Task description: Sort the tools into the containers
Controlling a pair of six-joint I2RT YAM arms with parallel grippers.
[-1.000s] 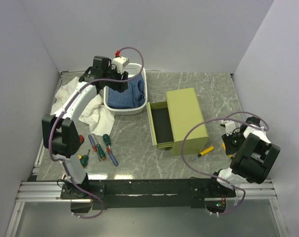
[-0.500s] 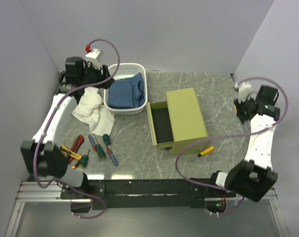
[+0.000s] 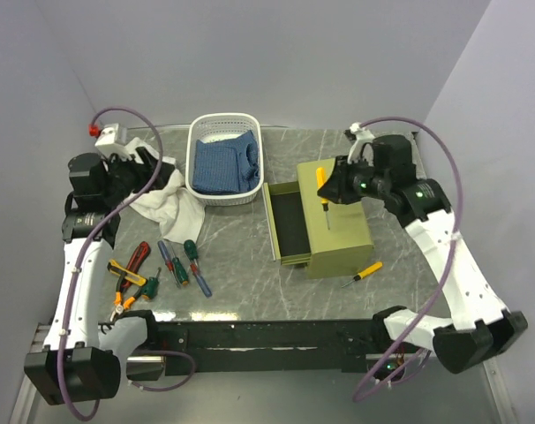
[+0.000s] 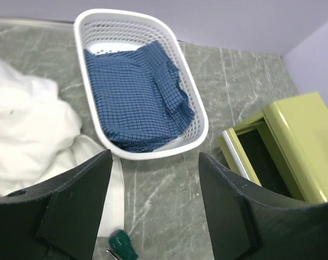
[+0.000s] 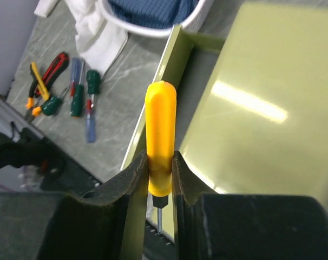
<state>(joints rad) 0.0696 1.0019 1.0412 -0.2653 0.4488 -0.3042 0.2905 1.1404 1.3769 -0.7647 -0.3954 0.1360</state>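
Note:
I will next move my right gripper to the left in the top view, over the chest's open drawer [image 3: 290,221], and let go of the screwdriver, because the level screwdriver hangs above the top of the chest.
My right gripper [image 3: 327,193] is shut on a yellow-handled screwdriver [image 5: 161,124], held level with its tip toward the front of the table, above the olive-green chest [image 3: 338,212] and next to its open drawer [image 3: 290,221]. A second yellow screwdriver [image 3: 366,271] lies in front of the chest. My left gripper [image 4: 153,206] is open and empty, hanging over the white cloth [image 4: 28,130], left of the white basket [image 4: 196,108] that holds blue fabric [image 4: 137,92]. Orange-black pliers [image 3: 122,278] and red, green and blue screwdrivers [image 3: 184,261] lie at the front left.
The white cloth [image 3: 166,199] is crumpled left of the basket [image 3: 225,124]. Grey walls close the table on three sides. A green screwdriver handle [image 4: 122,245] shows just below my left jaws. The drawer [image 5: 202,86] stands pulled out to the chest's left.
My right arm swung from the right edge to above the chest, now gripping a yellow screwdriver. My left arm drew back from the basket to the left, over the cloth, its jaws widening.

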